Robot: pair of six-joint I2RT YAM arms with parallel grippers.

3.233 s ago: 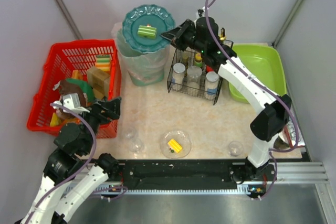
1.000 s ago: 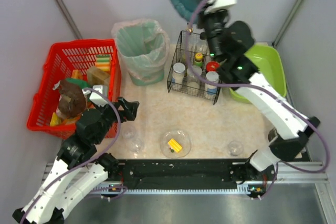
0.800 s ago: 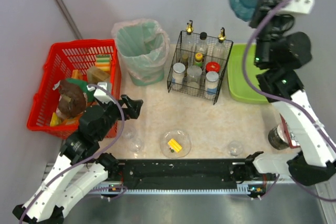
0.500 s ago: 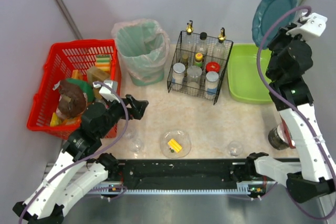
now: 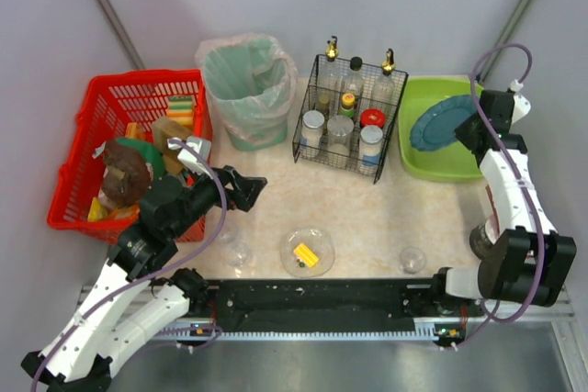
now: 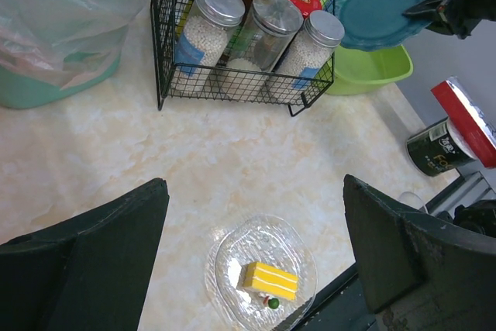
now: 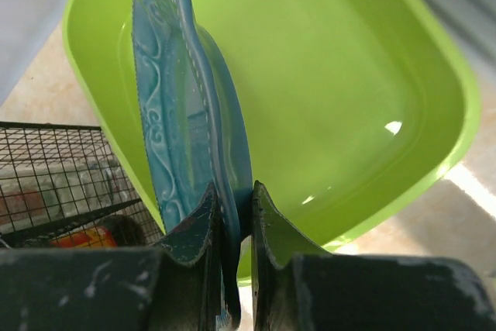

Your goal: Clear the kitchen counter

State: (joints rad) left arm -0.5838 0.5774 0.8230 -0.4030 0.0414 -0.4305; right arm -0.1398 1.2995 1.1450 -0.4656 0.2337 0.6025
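The robot's right gripper will lower the teal plate (image 5: 442, 122) inside the green tub onto the open space and let go of the plate's rim, because the tub's bottom is empty below it.
My right gripper (image 5: 470, 128) is shut on the rim of a teal plate (image 5: 442, 122), holding it over the green tub (image 5: 420, 158) at the back right; in the right wrist view the plate (image 7: 182, 106) stands on edge between the fingertips (image 7: 267, 218), above the tub (image 7: 341, 75). My left gripper (image 5: 250, 186) is open and empty above the beige marbled kitchen counter (image 5: 367, 218). A clear dish with yellow cake (image 5: 307, 252) sits at the front middle; in the left wrist view this dish (image 6: 262, 273) lies between the wide-open fingers (image 6: 403, 242).
A red basket (image 5: 96, 117) full of items is at the left. A green bin with a bag (image 5: 243, 89) and a wire rack of jars and bottles (image 5: 344, 126) stand at the back. Small clear cups (image 5: 411, 260) sit near the front rail. A dark can (image 5: 482, 240) stands at the right.
My right arm swung the teal plate from over the bin rightward and lowered it over the green tub. The green cake piece is gone from the plate. My left gripper moved right over the counter.
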